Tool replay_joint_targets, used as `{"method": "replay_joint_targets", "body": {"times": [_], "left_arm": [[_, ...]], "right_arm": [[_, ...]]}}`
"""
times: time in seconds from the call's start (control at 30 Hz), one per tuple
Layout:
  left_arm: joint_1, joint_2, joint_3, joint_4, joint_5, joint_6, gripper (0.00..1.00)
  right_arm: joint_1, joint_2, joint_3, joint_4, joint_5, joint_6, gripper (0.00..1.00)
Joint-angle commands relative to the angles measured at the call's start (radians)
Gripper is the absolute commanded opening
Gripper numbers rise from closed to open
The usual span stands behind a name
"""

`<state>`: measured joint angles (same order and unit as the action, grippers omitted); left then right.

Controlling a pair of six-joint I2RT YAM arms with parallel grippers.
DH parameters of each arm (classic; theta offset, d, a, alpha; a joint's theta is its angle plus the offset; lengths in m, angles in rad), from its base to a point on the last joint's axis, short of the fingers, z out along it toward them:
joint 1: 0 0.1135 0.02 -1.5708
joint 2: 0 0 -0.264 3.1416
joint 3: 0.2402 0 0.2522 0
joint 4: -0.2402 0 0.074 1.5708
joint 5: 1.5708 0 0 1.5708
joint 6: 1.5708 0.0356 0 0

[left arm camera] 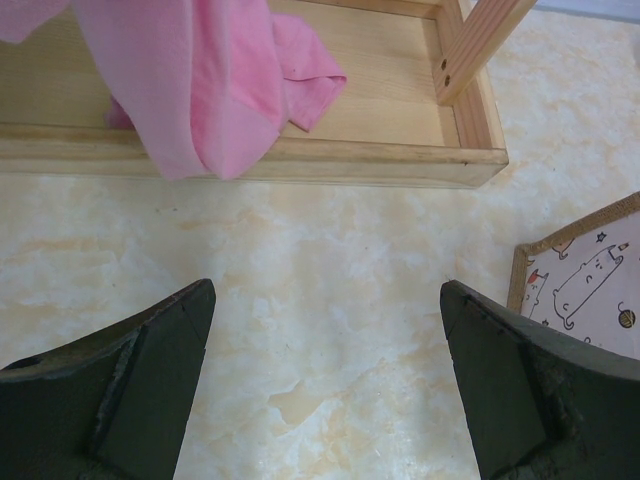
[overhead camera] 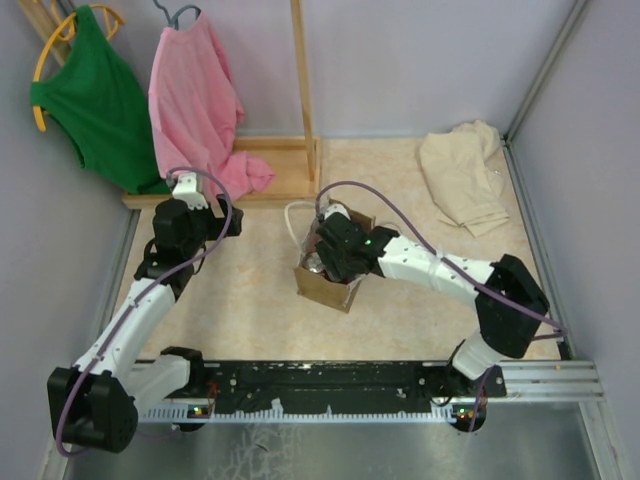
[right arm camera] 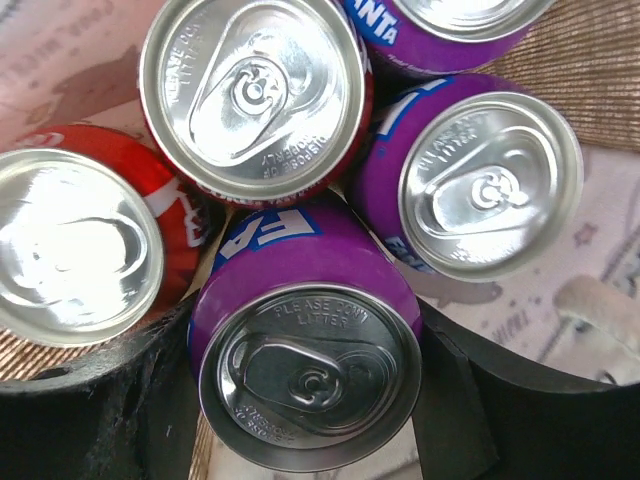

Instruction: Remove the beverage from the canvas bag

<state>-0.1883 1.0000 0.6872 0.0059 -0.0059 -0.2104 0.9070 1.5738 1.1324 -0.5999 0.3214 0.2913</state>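
Observation:
My right gripper will next rise out of the bag, move across and lower to release the can beside the cream-beige cloth, as the tabletop there is bare.
The tan-brown canvas bag stands at mid-table, a white loop handle at its far left. My right gripper is down in its mouth. In the right wrist view the gripper is shut on a purple Fanta can, which stands higher than the others, with a finger pressed on each side. Around it stand a red can, a red-sided can and two more purple cans. My left gripper is open and empty over bare table, left of the bag.
A wooden rack base with an upright post stands at the back, a pink garment draped onto it, a green one at far left. A cream-beige cloth lies at back right. Walls close in on both sides.

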Motion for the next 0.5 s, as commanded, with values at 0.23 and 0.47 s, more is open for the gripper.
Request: {"method": "replay_joint_targets", "body": {"times": [0.23,0.47], "left_arm": [[-0.003,0.008,0.003,0.006,0.027,-0.013,1.00],[-0.003,0.012,0.005,0.006,0.030,-0.012,1.00]], "right_arm": [[0.006,-0.121,0.170,-0.071,0.048,-0.055,0.00],[0.006,-0.134,0.181,-0.058,0.042,-0.067,0.00]]}}
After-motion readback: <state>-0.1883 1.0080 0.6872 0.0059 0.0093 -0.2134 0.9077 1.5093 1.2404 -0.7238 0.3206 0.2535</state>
